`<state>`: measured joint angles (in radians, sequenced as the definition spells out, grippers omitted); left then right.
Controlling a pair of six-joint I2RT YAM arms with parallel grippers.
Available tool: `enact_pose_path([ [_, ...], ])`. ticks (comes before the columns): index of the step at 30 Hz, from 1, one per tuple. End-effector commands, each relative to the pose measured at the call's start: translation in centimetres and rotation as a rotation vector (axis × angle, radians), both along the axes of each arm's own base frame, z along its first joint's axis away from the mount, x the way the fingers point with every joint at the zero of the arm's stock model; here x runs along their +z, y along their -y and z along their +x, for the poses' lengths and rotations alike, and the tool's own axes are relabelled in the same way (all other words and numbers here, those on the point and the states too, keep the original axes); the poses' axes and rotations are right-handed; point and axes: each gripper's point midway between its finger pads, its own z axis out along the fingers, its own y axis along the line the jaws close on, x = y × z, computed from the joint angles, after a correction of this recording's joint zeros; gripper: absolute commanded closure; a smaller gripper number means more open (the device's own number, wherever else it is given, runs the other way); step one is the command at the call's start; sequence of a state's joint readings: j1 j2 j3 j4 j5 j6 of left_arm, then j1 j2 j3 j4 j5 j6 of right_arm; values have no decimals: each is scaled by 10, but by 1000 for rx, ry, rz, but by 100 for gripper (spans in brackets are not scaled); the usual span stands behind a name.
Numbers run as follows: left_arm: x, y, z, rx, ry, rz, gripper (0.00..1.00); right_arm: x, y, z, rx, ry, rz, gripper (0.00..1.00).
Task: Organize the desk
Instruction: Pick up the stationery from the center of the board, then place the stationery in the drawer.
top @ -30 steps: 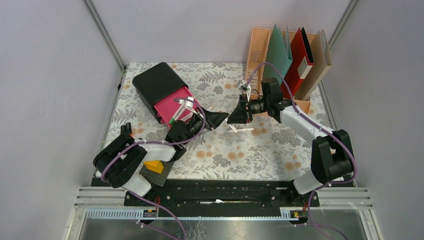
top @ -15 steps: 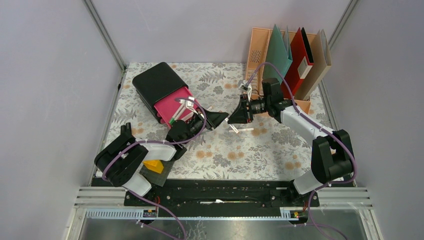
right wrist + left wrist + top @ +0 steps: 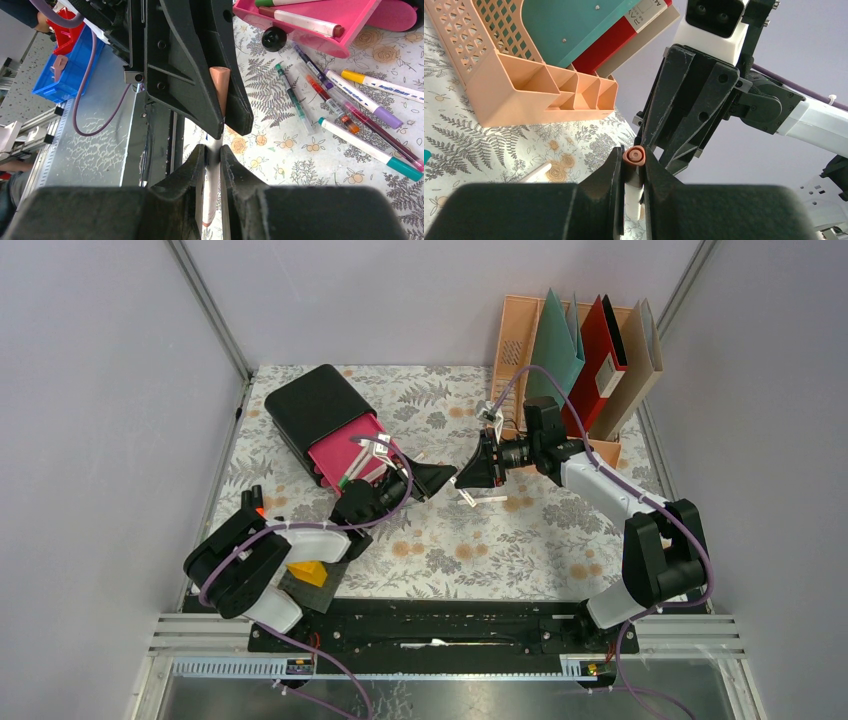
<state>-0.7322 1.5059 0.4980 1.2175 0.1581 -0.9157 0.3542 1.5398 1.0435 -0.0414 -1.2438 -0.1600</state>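
I should next swing my left gripper to the left in the top view over the open pink drawer with markers, turn it fingers-down and let go of the white marker's cap.
The desk [image 3: 520, 550] has a pale floral cloth. My two grippers meet tip to tip above its middle. My left gripper [image 3: 441, 480] is shut on the peach cap [image 3: 634, 155] of a white marker. My right gripper [image 3: 467, 477] is shut on the same marker's white body [image 3: 212, 175]. In the left wrist view my left gripper [image 3: 634, 161] pinches the cap, with the right gripper's black fingers [image 3: 684, 110] just beyond. In the right wrist view my right gripper [image 3: 213, 150] clamps the body, and the left fingers [image 3: 185, 65] hold the cap [image 3: 220, 85].
A black drawer box [image 3: 315, 405] stands at the back left, its pink drawer [image 3: 350, 452] open with markers inside. The peach file rack [image 3: 515, 340] with folders stands at the back right. Several loose markers [image 3: 350, 110] lie on the cloth. A yellow block [image 3: 308, 573] sits by the left arm's base.
The left arm's elbow has shifted slightly. Both grippers stay shut on the marker at the same spot.
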Motion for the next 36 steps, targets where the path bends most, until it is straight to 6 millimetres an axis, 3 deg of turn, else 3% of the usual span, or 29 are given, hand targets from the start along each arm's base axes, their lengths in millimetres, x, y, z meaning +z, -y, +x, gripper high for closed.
enact_pose_path([
  [1, 32, -1, -5, -9, 90, -44, 100, 13, -1, -4, 27, 61, 35, 100],
  [5, 32, -1, -5, -6, 93, -40, 100, 12, -1, -4, 25, 62, 33, 93],
  [11, 31, -5, -3, 21, 101, 0, 100, 10, 0, -4, 13, 73, 24, 43],
  [15, 27, -12, 1, 67, 101, 78, 100, 7, 2, -4, 6, 83, 5, 24],
  [20, 20, -30, 14, 171, 113, 294, 100, 5, 5, -3, 2, 111, -17, 18],
  [24, 18, -58, 30, 283, 93, 517, 100, 3, 6, -2, -1, 127, -32, 17],
  [36, 37, -138, 72, 562, 122, 1127, 100, 2, 8, -3, 1, 147, -46, 16],
])
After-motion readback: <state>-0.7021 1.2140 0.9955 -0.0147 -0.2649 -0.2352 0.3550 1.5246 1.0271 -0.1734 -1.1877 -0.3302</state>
